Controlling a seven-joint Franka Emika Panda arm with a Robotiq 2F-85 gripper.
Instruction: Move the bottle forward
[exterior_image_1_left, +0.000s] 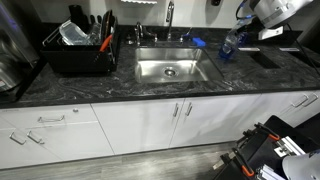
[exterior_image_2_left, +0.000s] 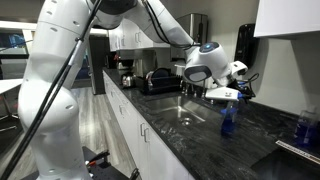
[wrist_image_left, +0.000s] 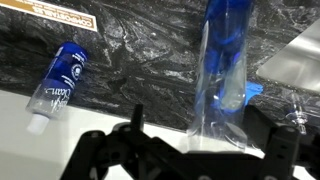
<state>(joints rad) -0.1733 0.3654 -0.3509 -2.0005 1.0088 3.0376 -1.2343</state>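
The gripper shifts toward the right in the wrist view next and closes on the bottle's upper part (exterior_image_2_left: 231, 110) (wrist_image_left: 216, 120), since it sits nearer the fingertip on that side.
The bottle (exterior_image_1_left: 229, 45) is clear, blue-tinted plastic with a clear top. It stands upright on the dark marble counter to the right of the sink, and shows in both exterior views (exterior_image_2_left: 226, 121). My gripper (exterior_image_2_left: 226, 95) hangs just above its top, and appears at the top right in an exterior view (exterior_image_1_left: 249, 27). In the wrist view the bottle (wrist_image_left: 224, 70) lies between the two dark fingers of my gripper (wrist_image_left: 205, 128). The fingers stand apart on either side and do not press it. The gripper is open.
A steel sink (exterior_image_1_left: 171, 69) with a faucet (exterior_image_1_left: 169, 15) sits mid-counter, with a flat blue sponge (exterior_image_1_left: 197, 41) behind it. A black dish rack (exterior_image_1_left: 80, 48) stands on the other side of the sink. Another small blue-labelled bottle (wrist_image_left: 58, 84) stands upright nearby. A blue container (exterior_image_2_left: 303, 128) stands further along the counter.
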